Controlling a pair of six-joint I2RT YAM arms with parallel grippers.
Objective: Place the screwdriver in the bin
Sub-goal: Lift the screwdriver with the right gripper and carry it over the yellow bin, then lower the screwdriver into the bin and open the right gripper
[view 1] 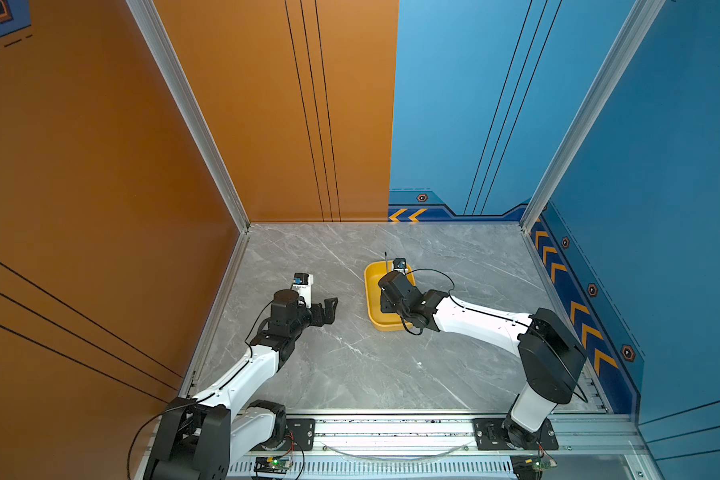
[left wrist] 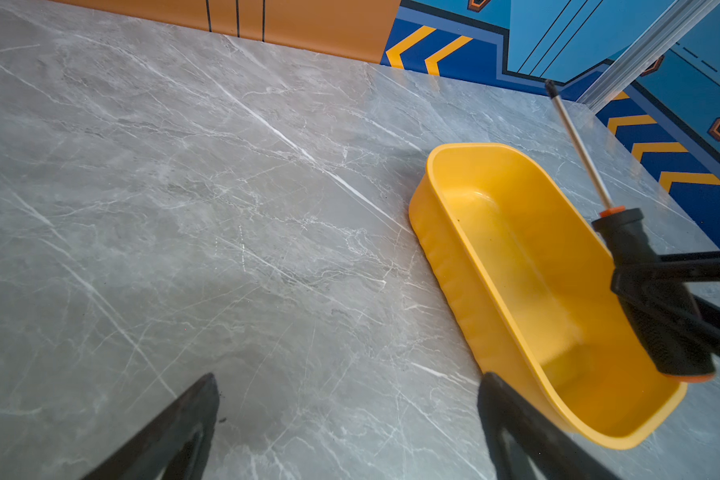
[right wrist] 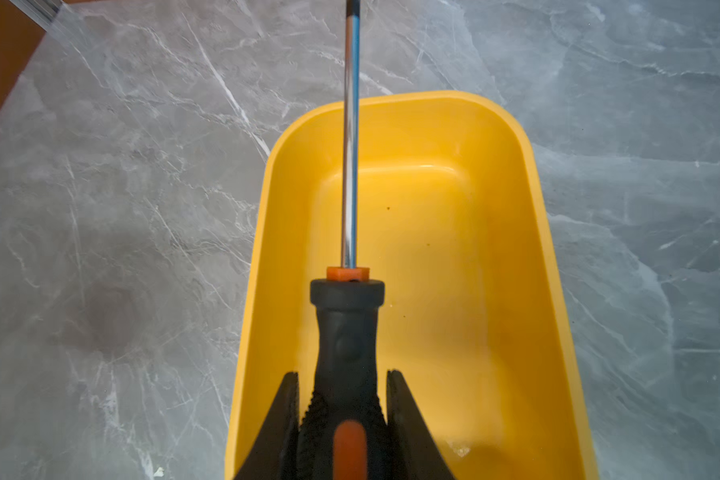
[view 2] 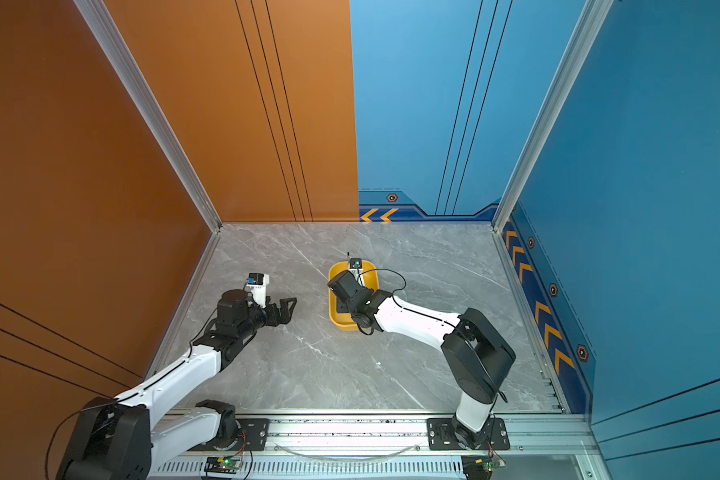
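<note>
The right gripper lowers into the yellow bin (view 1: 373, 293) toward its bare bottom next and releases the screwdriver's black handle there. The screwdriver still hangs high above it.
The yellow bin (view 1: 373, 293) (view 2: 336, 299) lies on the grey marble table, about at the middle. My right gripper (right wrist: 344, 374) is shut on the black handle of the screwdriver (right wrist: 346, 324) and holds it over the bin's (right wrist: 433, 232) inside. The thin metal shaft (view 1: 386, 261) points to the back wall, its tip past the far rim. In the left wrist view the screwdriver (left wrist: 624, 241) hangs tilted above the bin (left wrist: 516, 266), clear of its floor. My left gripper (view 1: 331, 309) (left wrist: 350, 378) stands open and empty over the table, left of the bin.
Orange walls close the left and back left, and blue walls with chevron stripes (view 1: 582, 316) close the back right and right. An aluminium rail (view 1: 391, 428) carrying both arm bases runs along the front edge. Bare marble (view 1: 350, 374) lies between the arms.
</note>
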